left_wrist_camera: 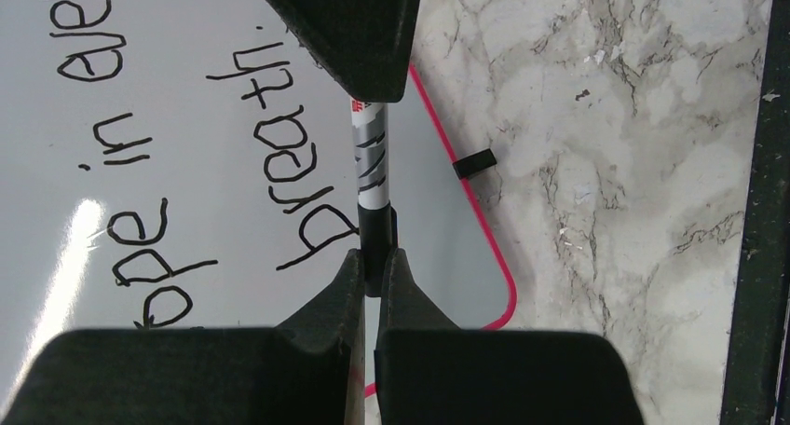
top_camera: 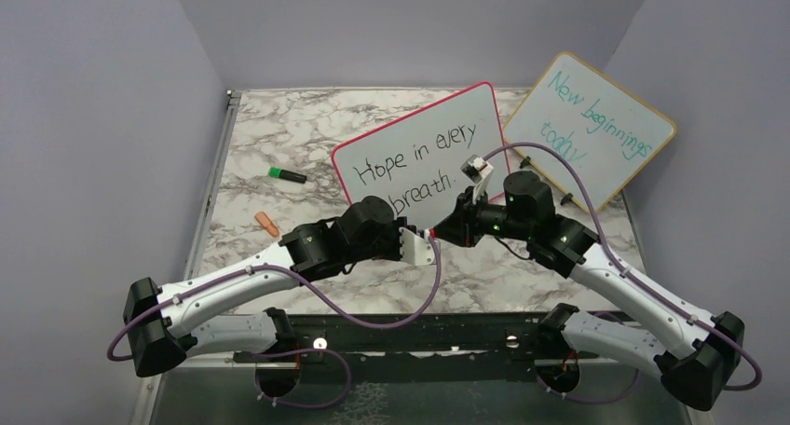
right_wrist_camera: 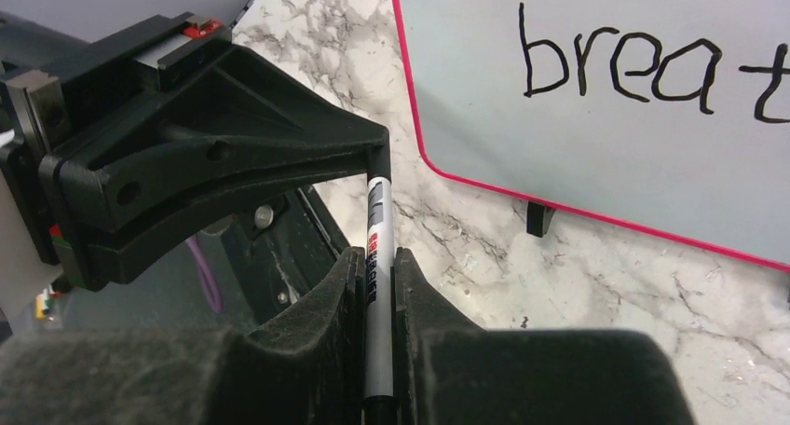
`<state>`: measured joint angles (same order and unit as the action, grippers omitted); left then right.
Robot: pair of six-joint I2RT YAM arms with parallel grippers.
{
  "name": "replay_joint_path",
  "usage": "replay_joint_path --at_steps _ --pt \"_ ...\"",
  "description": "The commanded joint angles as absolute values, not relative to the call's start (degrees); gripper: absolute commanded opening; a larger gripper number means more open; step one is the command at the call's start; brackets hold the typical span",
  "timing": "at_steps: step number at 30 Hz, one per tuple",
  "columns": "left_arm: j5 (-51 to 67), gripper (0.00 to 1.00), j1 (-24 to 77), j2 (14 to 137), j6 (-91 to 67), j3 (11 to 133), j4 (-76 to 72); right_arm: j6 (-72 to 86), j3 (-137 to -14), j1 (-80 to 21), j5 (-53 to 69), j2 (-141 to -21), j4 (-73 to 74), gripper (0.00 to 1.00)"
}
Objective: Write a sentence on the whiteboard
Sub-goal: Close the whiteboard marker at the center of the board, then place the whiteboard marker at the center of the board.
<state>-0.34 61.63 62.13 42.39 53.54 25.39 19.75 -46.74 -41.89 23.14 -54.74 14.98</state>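
Note:
My right gripper should turn away from my left gripper next, down to the marble before the board: the sentence is written, the marker capped.
The whiteboard with its pink-red frame leans at the back of the marble table. On it is the black sentence "Hope in every breath". A white-barrelled marker hangs in the air just in front of the board's lower corner, with both grippers on it. My left gripper is shut on its black cap end. My right gripper is shut on the barrel. In the top view the two grippers meet tip to tip, left gripper and right gripper.
A yellow-framed board with teal writing leans at the back right. A green marker and a small orange piece lie on the table to the left. The whiteboard's black foot stands close to the grippers.

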Motion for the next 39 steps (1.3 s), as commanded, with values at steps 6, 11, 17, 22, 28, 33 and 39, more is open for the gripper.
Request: replay_joint_path --at_steps 6,11,17,22,28,33,39 --pt "5.42 0.00 65.46 59.12 41.74 52.92 2.90 27.72 -46.31 -42.54 21.05 -58.72 9.18 0.01" --pt "2.36 0.09 65.48 56.71 42.30 49.83 1.83 24.38 -45.38 -42.58 12.88 -55.00 13.65 0.01" --pt "-7.03 0.35 65.39 54.34 41.60 47.64 0.85 21.33 -47.18 -42.54 -4.96 -51.73 26.41 0.01" --pt "-17.70 0.48 64.76 54.18 38.62 49.18 0.80 24.18 -46.73 -42.59 -17.99 -49.93 32.39 0.01" --pt "-23.36 0.70 58.13 52.76 29.20 51.88 0.93 34.35 -44.99 -42.54 -36.27 -53.13 38.83 0.01" --pt "-16.25 0.86 43.22 51.67 12.25 55.49 3.57 40.21 -41.23 -42.54 -45.50 -54.65 36.42 0.01" --pt "-7.82 0.99 30.39 46.47 2.60 52.81 2.52 47.47 -38.48 -42.46 -50.01 -58.52 33.73 0.02"
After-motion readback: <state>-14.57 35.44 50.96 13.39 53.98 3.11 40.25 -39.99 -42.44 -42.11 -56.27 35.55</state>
